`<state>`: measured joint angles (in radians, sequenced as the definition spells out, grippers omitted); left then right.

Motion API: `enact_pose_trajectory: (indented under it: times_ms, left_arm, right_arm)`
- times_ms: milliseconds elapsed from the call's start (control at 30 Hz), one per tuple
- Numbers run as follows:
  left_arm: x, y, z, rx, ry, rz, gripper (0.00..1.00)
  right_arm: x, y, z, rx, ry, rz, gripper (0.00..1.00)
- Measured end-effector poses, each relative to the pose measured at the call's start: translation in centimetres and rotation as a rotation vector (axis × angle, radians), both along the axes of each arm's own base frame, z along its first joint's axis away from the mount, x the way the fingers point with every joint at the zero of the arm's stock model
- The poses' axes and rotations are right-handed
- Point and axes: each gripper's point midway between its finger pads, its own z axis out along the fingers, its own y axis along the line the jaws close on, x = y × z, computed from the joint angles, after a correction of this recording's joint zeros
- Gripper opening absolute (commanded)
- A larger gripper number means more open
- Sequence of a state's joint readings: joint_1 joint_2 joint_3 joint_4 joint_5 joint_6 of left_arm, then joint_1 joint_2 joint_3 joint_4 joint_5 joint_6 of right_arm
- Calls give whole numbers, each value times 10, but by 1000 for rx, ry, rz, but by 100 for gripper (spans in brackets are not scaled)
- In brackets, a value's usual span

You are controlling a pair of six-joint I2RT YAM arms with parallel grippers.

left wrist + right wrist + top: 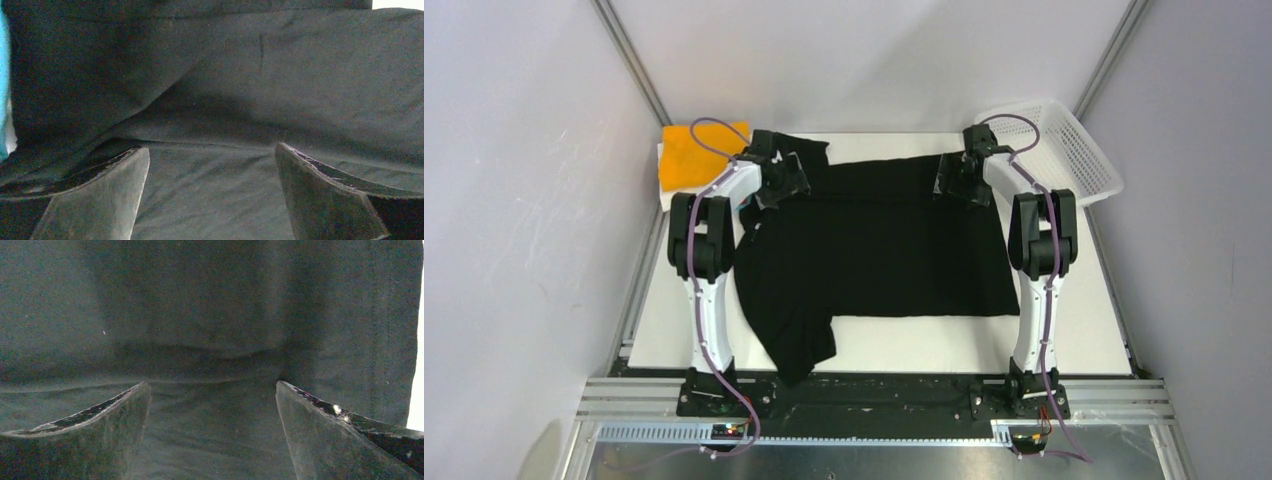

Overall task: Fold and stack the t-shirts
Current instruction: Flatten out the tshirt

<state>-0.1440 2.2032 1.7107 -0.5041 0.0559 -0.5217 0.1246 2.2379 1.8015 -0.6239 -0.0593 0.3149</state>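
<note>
I need to move my left gripper up and back toward its base next, then down to close on the near sleeve's tip, because the tip hangs over the table's near edge.
A plain black t-shirt (874,245) lies spread over the white table, one sleeve hanging toward the near edge at lower left. My left gripper (786,178) is at its far-left corner, open, both fingers pressed down on the black cloth (215,195). My right gripper (959,180) is at the far-right corner, open, fingers resting on the cloth (212,435). A folded orange shirt (692,155) tops a stack at the far left, with white cloth under it. A strip of light-blue cloth (4,75) shows at the left edge of the left wrist view.
A white plastic mesh basket (1054,150) stands tilted at the far right corner. The white table (1064,330) ends in a metal rail at the near edge. Grey walls close in on both sides.
</note>
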Motion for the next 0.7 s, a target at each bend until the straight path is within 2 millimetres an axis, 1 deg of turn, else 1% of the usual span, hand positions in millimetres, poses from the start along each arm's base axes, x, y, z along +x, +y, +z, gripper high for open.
enact_pose_trajectory:
  times_ms: [133,200,267,400,467,533,600,700]
  left_arm:
    - [-10,-4,3,17,8,-30,100]
    - [-26,-7,13,36,8,-47,100]
    - [-43,-13,31,50,-8,-65,100]
    - [-78,-37,80,59,-103,-122,100]
    - [-104,-50,100,60,-151,-158,100]
    - [-134,-58,111,67,-181,-192,100]
    - [-166,-66,111,75,-197,-227,100]
    - [-220,-70,94,91,-176,-280,100]
  right_arm:
    - [-12,-3,6,-30,5,7,99]
    - [-29,-1,18,-41,-2,16,99]
    - [-47,3,35,-42,-29,28,99]
    - [-91,10,71,-43,-99,51,100]
    - [-111,13,80,-54,-130,55,99]
    - [-134,14,79,-61,-138,54,99]
    - [-155,9,74,-62,-131,37,99]
    - [-189,-9,65,-51,-127,-43,100]
